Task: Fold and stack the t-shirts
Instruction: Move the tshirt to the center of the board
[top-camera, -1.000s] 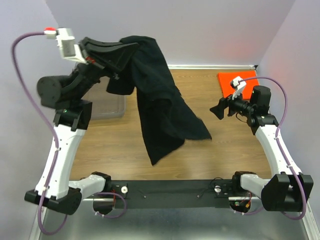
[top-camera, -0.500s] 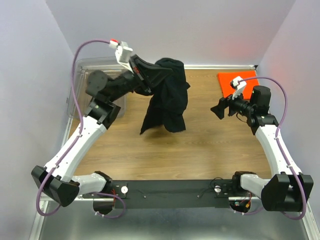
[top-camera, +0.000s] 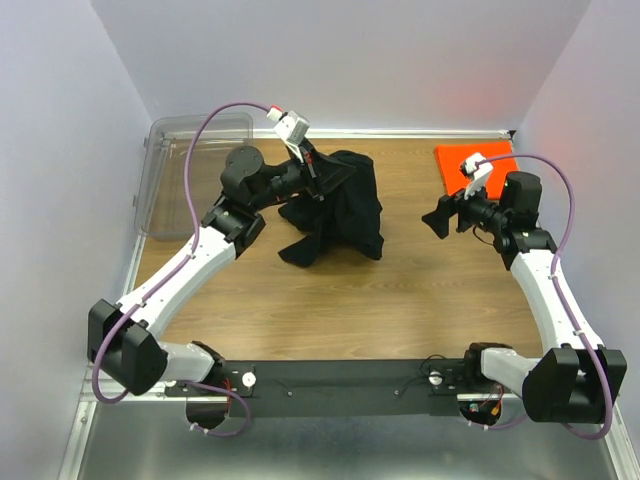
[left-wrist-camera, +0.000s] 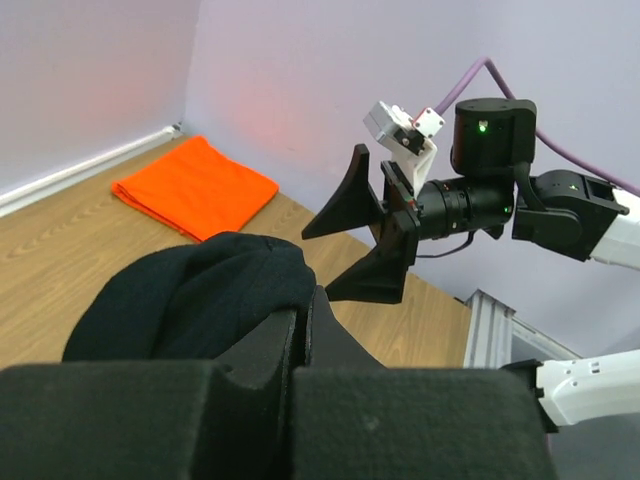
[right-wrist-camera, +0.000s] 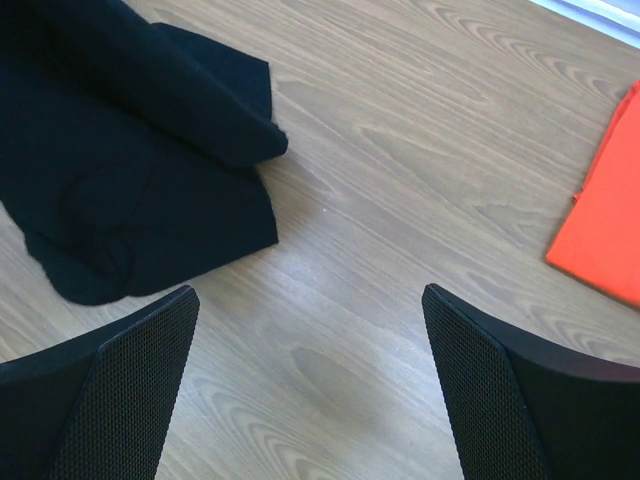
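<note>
The black t-shirt's nearest corner (top-camera: 376, 250) (right-wrist-camera: 98, 284) is down and to the left in the top view from my right gripper, which is open over empty wood and will go onto that corner next.
The black t-shirt (top-camera: 340, 212) hangs crumpled over the wooden table, a little left of the middle. My left gripper (top-camera: 324, 180) is shut on its upper edge, and the left wrist view shows black cloth (left-wrist-camera: 200, 300) pinched between the closed fingers (left-wrist-camera: 262, 350). The orange t-shirt (top-camera: 473, 160) lies folded flat at the back right, also seen as an orange t-shirt (left-wrist-camera: 195, 185) from the left wrist. My right gripper (top-camera: 440, 218) hovers open and empty to the right of the cloth, its jaws wide above bare wood (right-wrist-camera: 330, 380), the black t-shirt (right-wrist-camera: 130, 170) at upper left.
A clear plastic bin (top-camera: 190, 170) stands at the back left against the wall. White walls close in the table on three sides. The arm bases sit on a black rail (top-camera: 340, 385) at the near edge.
My left arm has swung down from high at the left towards the middle. The hanging black t-shirt has been lowered and still hangs from the left gripper. The right arm has not moved.
</note>
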